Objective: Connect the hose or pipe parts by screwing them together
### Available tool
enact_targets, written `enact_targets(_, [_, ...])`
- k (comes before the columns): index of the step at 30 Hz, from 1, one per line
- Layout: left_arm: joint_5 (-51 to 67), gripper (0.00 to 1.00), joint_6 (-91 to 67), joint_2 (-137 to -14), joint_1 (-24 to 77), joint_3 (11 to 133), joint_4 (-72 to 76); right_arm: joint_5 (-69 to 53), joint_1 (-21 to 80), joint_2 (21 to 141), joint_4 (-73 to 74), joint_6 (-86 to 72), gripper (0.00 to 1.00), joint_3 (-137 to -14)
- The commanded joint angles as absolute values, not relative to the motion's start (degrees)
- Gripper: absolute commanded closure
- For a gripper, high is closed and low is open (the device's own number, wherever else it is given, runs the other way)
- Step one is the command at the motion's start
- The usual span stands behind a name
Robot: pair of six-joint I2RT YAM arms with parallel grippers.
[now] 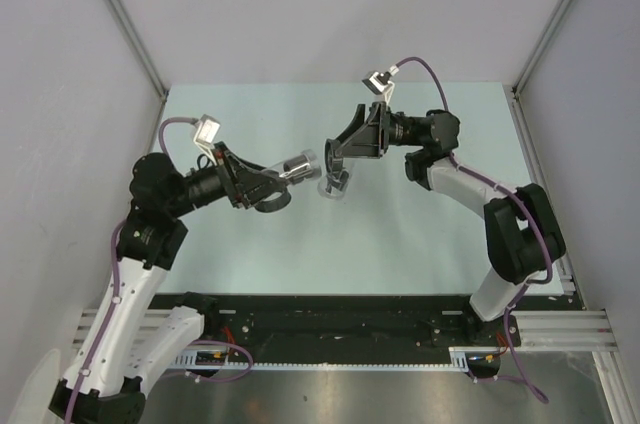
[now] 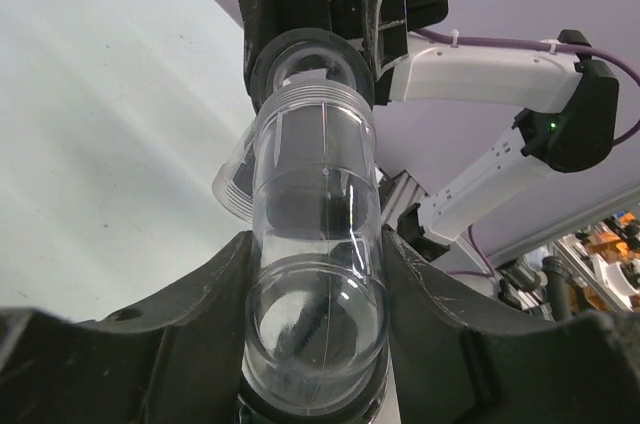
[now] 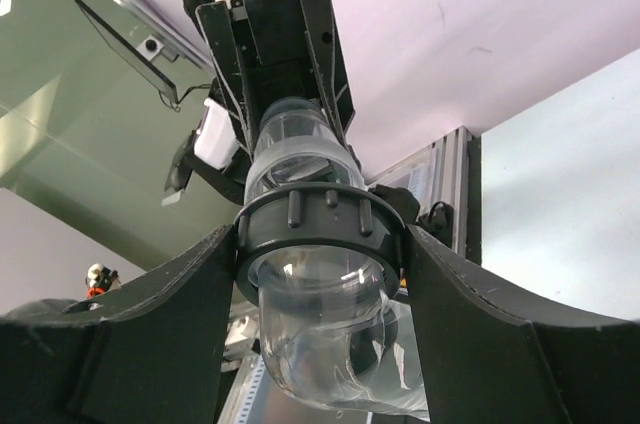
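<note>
My right gripper lowers away from the pipe part in my left gripper next, then sets down and releases its own elbow pipe part on the open tabletop below.
Two clear plastic pipe parts are held above the table, end to end. My left gripper (image 1: 272, 187) (image 2: 316, 329) is shut on a clear elbow pipe part (image 1: 298, 165) (image 2: 316, 234) with its own dark nut, the fingers (image 2: 190, 324) pressing both sides. That part's threaded end (image 2: 312, 104) sits at the mouth of a dark ribbed nut (image 2: 310, 56) (image 3: 322, 229). The nut belongs to the other clear elbow pipe part (image 1: 333, 185) (image 3: 322, 339), and my right gripper (image 1: 340, 156) (image 3: 320, 256) is shut on the nut. I cannot tell how far the thread is in.
The pale green table (image 1: 400, 234) lies below both arms. Grey walls and metal corner posts (image 1: 125, 19) enclose it. A black rail (image 1: 340, 319) runs along the near edge by the arm bases. Purple cables (image 1: 425, 66) loop off the wrists.
</note>
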State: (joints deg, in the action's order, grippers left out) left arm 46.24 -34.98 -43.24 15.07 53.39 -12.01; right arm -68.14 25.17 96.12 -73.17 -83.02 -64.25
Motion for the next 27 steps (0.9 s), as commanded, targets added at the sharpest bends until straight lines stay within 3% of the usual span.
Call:
enact_targets(1, [42.8, 1.00, -32.7, -42.2, 14.5, 53.5, -9.0, -64.8, 23.2, 99.3, -86.7, -83.9, 0.60, -63.3])
enact_targets(9, [34.4, 1.00, -29.7, -43.6, 14.5, 46.2, -9.5, -59.3, 20.7, 111.1, -87.1, -80.9, 0.61, -51.6])
enact_targets(16, [32.1, 1.00, -28.4, -45.5, 14.5, 42.1, -9.6, -59.1, 23.5, 117.2, -91.1, -81.2, 0.60, -49.6])
enact_targets(27, [38.2, 1.00, -32.9, -45.8, 14.4, 46.0, -9.9, -59.3, 27.2, 104.3, -90.6, -70.4, 0.59, -50.8])
